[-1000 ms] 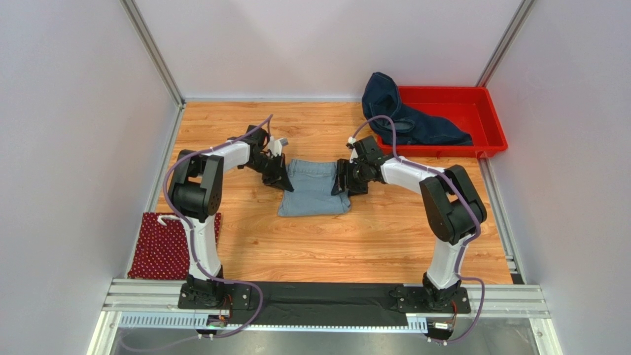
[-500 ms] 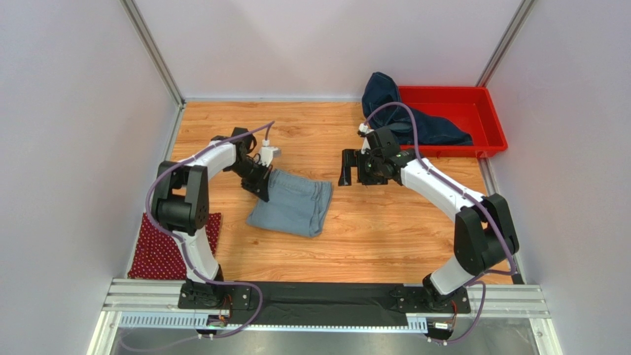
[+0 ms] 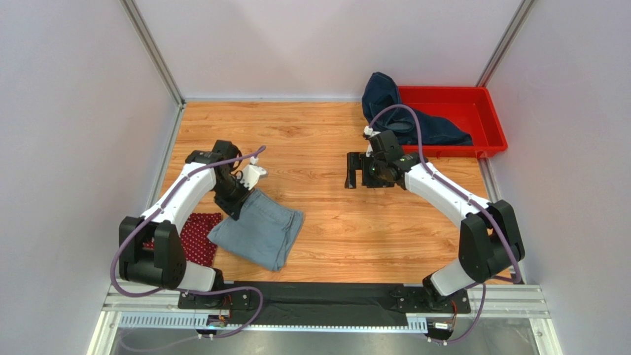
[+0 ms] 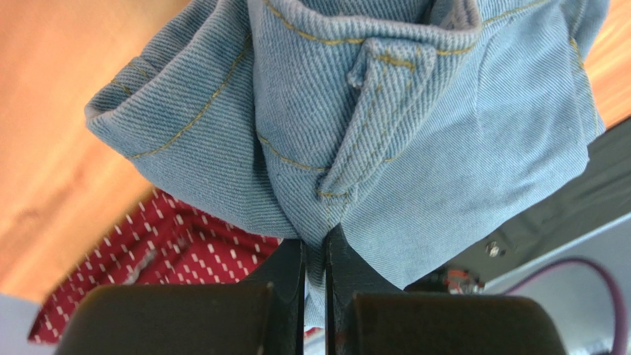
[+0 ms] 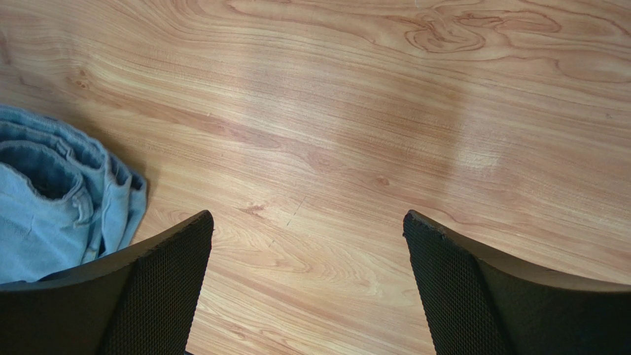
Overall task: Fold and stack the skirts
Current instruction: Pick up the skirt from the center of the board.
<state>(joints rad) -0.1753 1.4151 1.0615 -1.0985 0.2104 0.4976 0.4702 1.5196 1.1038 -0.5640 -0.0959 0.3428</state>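
My left gripper lifts the denim (image 4: pixel 385 126) across next, lowers it there and releases. The barely covered red dotted skirt lies left of that gripper in the top view.
My left gripper (image 3: pixel 241 201) is shut on the folded light blue-grey denim skirt (image 3: pixel 259 233) at the middle of its left edge; the skirt lies at the front left, its corner over the dark red dotted skirt (image 3: pixel 196 237). In the left wrist view the denim (image 4: pixel 385 126) hangs from my left gripper (image 4: pixel 316 248), the red dotted skirt (image 4: pixel 178 259) below it. My right gripper (image 3: pixel 354 171) is open and empty above bare wood at mid table; the right wrist view shows my right gripper (image 5: pixel 307 222) with the denim (image 5: pixel 52 200) at the left. The dark navy skirt (image 3: pixel 404 118) drapes over the tray.
The red plastic tray (image 3: pixel 485 111) stands at the back right corner. Grey walls close in the wooden table (image 3: pixel 355 237) on three sides. A black rail (image 3: pixel 326 299) with the arm bases runs along the near edge.
My left gripper has dragged the light blue-grey skirt from mid table to the front left, onto the red dotted skirt's edge. My right gripper has let go and drawn back to the right.
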